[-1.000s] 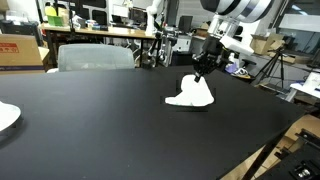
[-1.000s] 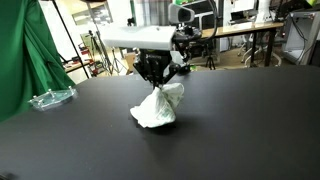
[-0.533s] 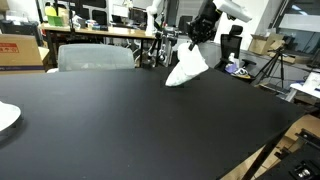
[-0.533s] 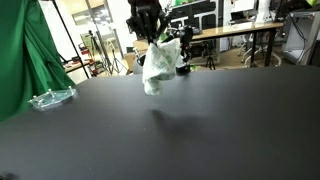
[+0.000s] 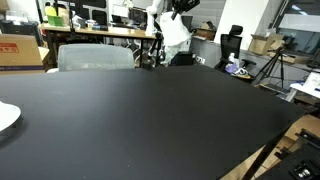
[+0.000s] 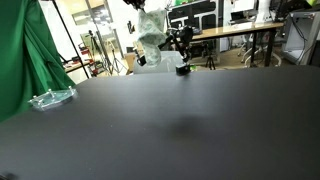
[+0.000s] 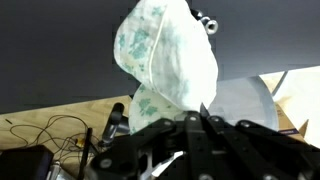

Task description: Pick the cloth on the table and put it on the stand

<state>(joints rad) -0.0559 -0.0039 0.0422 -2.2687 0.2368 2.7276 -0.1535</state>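
Observation:
The cloth still hangs high, and the table edge by the grey chair (image 7: 228,78) lies below my gripper. My gripper should move down toward that table edge next to release the cloth.
The white cloth with a faint green print hangs high in the air at the table's far edge in both exterior views (image 5: 176,32) (image 6: 152,30). My gripper (image 5: 181,6) is shut on the cloth's top and is mostly cut off by the upper frame edge; in an exterior view only its lower tip (image 6: 140,3) shows. In the wrist view the cloth (image 7: 165,55) dangles from my closed fingers (image 7: 196,112) above the black table (image 7: 60,40). A black stand can be picked out at the table's far edge.
The black table (image 5: 130,115) fills the foreground. A clear plastic dish (image 6: 50,98) lies near the green curtain (image 6: 25,50). A white plate edge (image 5: 6,115) sits at the table's side. A grey chair (image 5: 95,56) and cluttered desks stand behind.
My gripper has lifted the cloth from the table surface up high and carried it toward the table's far edge.

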